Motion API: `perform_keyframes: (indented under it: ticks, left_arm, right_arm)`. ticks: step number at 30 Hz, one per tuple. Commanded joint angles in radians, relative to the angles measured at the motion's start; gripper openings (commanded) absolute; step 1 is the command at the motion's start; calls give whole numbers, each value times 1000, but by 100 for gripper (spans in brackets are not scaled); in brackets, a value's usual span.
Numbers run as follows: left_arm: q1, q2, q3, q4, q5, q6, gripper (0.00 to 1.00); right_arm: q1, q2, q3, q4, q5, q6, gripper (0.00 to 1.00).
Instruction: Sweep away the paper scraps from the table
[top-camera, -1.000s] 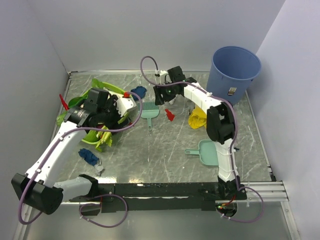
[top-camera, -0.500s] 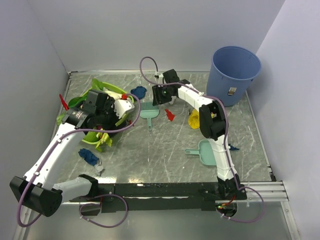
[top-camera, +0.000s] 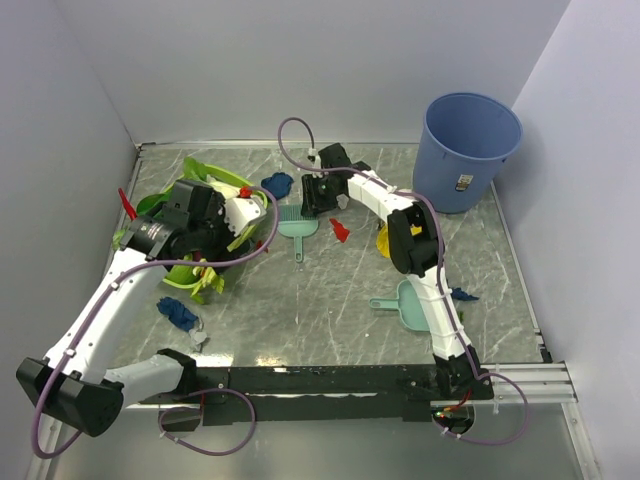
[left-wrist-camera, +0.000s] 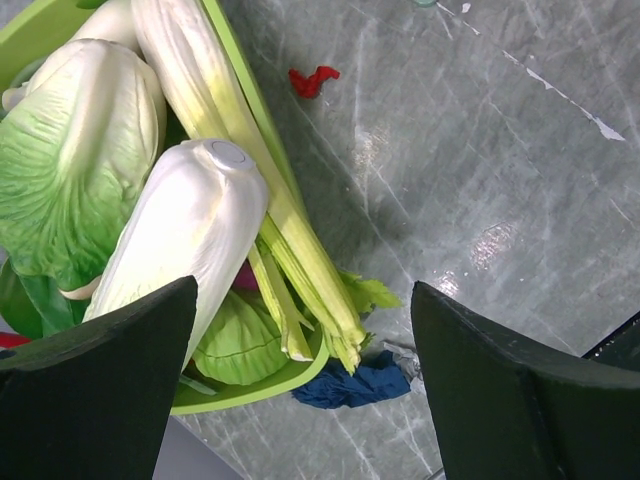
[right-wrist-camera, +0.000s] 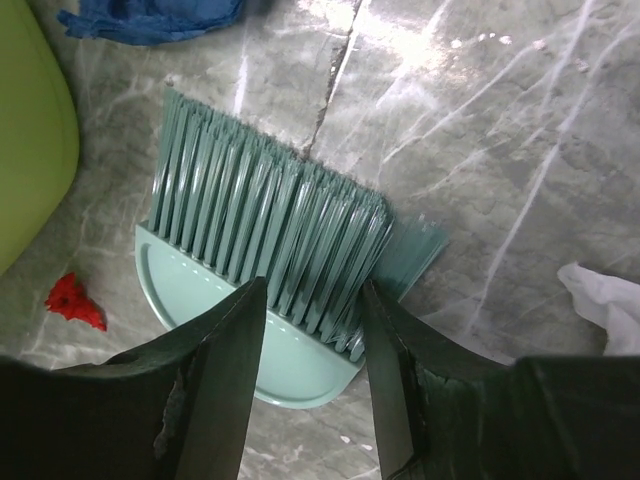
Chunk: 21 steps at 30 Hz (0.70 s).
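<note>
I will move my left gripper to the right in the top view and down over the brush's handle (top-camera: 298, 249), because that slim part of the brush fits between its open fingers.
Paper scraps lie on the marble table (top-camera: 330, 290): dark blue ones (top-camera: 277, 184) (top-camera: 180, 313), red ones (top-camera: 340, 231) (top-camera: 127, 204), a small blue one (top-camera: 462, 295). My right gripper (top-camera: 318, 196) is closing, low over the teal brush (top-camera: 297, 220). In the right wrist view its jaws (right-wrist-camera: 315, 330) straddle the right end of the brush's bristles (right-wrist-camera: 260, 230), with a blue scrap (right-wrist-camera: 150, 18), a red scrap (right-wrist-camera: 75, 300) and a white scrap (right-wrist-camera: 605, 300) around. My left gripper (top-camera: 236, 214) is open and empty over the vegetables; its view shows a red scrap (left-wrist-camera: 313, 80) and a blue scrap (left-wrist-camera: 355, 385).
A green tray (top-camera: 185, 275) of leafy vegetables (left-wrist-camera: 190, 230) sits at the left. A teal dustpan (top-camera: 410, 305) lies near the right arm's base. A blue bin (top-camera: 468, 150) stands at the back right. A yellow leafy vegetable (top-camera: 388, 238) lies by the right arm.
My right gripper has moved left and down to the brush's head. My left gripper has shifted slightly left over the vegetables.
</note>
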Motion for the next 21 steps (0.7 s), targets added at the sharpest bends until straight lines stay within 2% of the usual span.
perform_keyframes:
  ticks: [1, 6, 8, 11, 12, 15, 21]
  left_arm:
    - [-5, -29, 31, 23, -4, 7, 92]
    - [-5, -31, -9, 84, 57, -14, 92]
    - [-5, -30, -32, 136, 91, -65, 91]
    - [-6, -40, -96, 283, 113, -181, 91]
    - [-8, -46, -139, 378, 148, -230, 91]
    - [-55, -48, -199, 514, 176, -264, 91]
    - [-164, 85, -207, 601, 125, -291, 89]
  right_arm:
    - [18, -38, -69, -28, -30, 11, 51]
    - [30, -118, -227, -29, -61, -16, 50]
    - [27, -147, -238, -40, -39, -33, 51]
    - [13, -206, -256, -68, -21, -47, 52]
    - [7, -225, -282, -69, -22, -56, 52]
    - [3, -309, -339, -74, -35, -91, 52]
    - [-42, -515, -431, -49, -76, -93, 55]
